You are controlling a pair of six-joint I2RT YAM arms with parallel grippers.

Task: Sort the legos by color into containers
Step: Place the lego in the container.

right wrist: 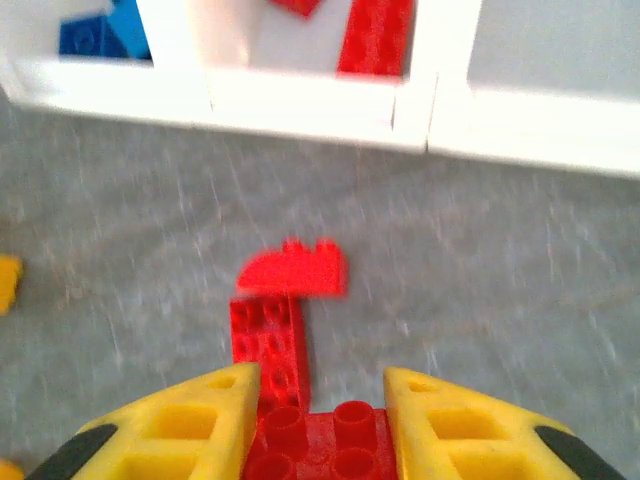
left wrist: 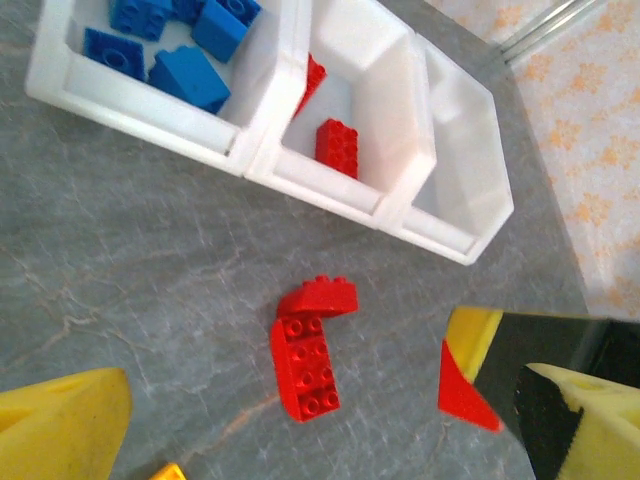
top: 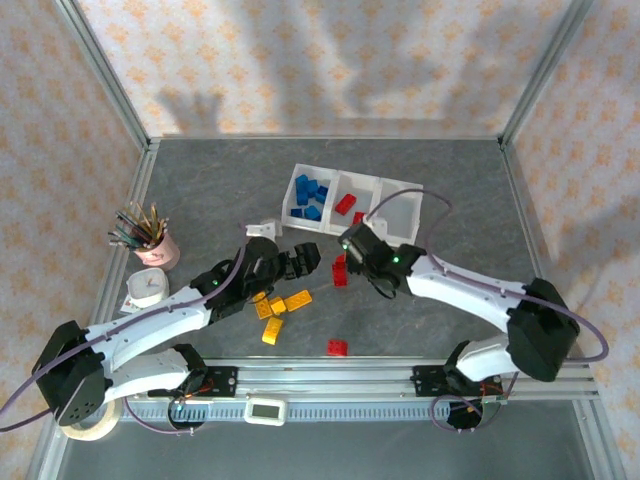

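Observation:
Next I will move my right gripper outward over the middle container, which lies outward of it past the tray's near rim, and release the lego among matching red ones.
My right gripper is shut on a red lego, just short of the white tray of containers. In the overhead view it hovers in front of the tray. Two more red legos lie touching on the table below it, one oblong and one sloped. My left gripper is open above that pair, and from above it sits just left of them. Blue legos fill the left container, two red ones lie in the middle, and the right one holds nothing.
Several yellow-orange legos lie near the left arm, and a lone red one sits near the front rail. A pink pencil cup and a small white dish stand at the left.

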